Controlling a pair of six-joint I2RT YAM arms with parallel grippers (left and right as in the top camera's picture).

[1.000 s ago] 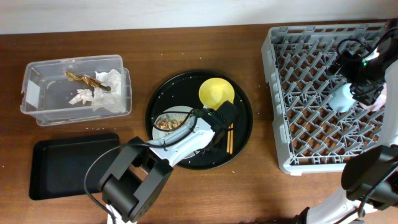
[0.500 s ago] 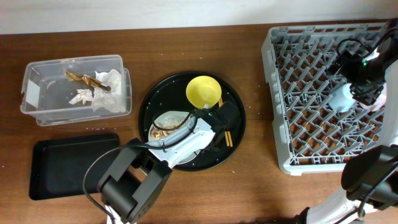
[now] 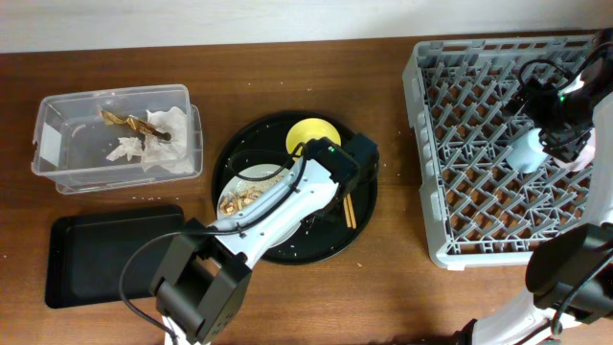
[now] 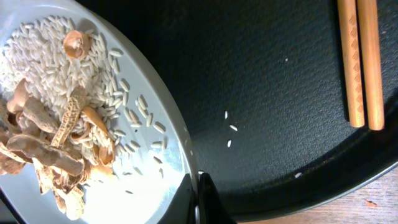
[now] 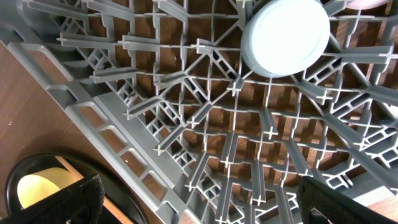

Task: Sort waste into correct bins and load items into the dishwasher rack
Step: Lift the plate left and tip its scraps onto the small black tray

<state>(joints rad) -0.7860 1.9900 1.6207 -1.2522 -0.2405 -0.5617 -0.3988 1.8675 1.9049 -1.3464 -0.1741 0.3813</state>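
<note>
The plate holds scraps. My left gripper should lift it, tip it over the shallow black rectangular tray, and then release it on the round tray.
My left gripper is shut on the right rim of the grey plate, which carries beige nut-shell scraps and rice grains. In the overhead view the left gripper reaches over the yellow bowl, partly hiding it, with the plate to its left. The wooden chopsticks lie on the round black tray. My right gripper is open and empty above the dishwasher rack, next to an upturned light-blue cup. In the overhead view the right gripper is over the rack.
The clear tub at the back left holds white napkins and a brown wrapper. The shallow black rectangular tray lies in front of it. A pink cup shows at the rack's right edge.
My left gripper has risen, with the plate rim in its hold. The round tray, bowl and plate slid left. The right arm has not moved.
</note>
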